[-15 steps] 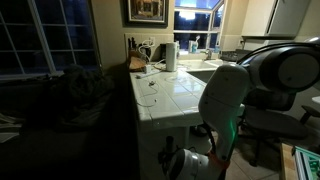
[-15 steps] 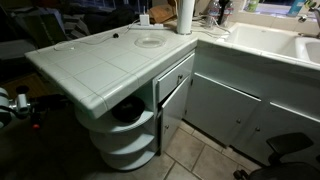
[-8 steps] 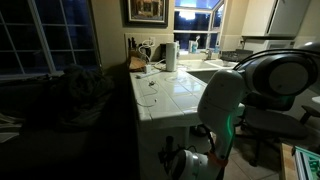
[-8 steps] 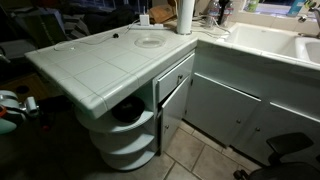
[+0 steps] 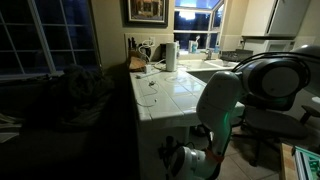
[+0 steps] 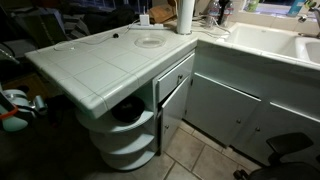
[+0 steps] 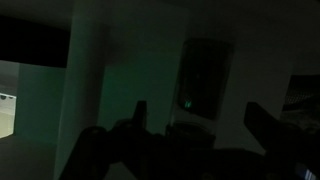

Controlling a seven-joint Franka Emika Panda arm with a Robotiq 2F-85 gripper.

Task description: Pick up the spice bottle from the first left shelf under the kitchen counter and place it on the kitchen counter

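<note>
My gripper eases ahead onto the lower body of the dark cylindrical spice bottle next, since it stands before my gripper between the open fingers, beyond their ends.
The kitchen counter [image 5: 172, 92] is a white tiled top with dark grout, seen in both exterior views [image 6: 100, 62]. Rounded open shelves [image 6: 128, 133] sit under its end, with a dark shape [image 6: 128, 113] on the top shelf. My gripper [image 5: 172, 160] hangs low beside the counter's base and shows at the left edge of an exterior view [image 6: 14, 107]. In the very dark wrist view my gripper [image 7: 200, 118] is open and empty. A tall dark bottle-like shape [image 7: 205, 82], the spice bottle, stands close ahead between the fingers, almost within grasp.
A paper towel roll [image 6: 186, 16], cables and small items stand at the counter's far end. A drawer and cabinet door [image 6: 172, 92] adjoin the shelves. A sink counter [image 6: 262, 45] runs to the right. An office chair [image 6: 290, 150] stands on the tiled floor.
My gripper has crept a little further into view from the left edge of an exterior view, toward the shelves. The arm's upper links have shifted slightly. Nothing on the counter has moved.
</note>
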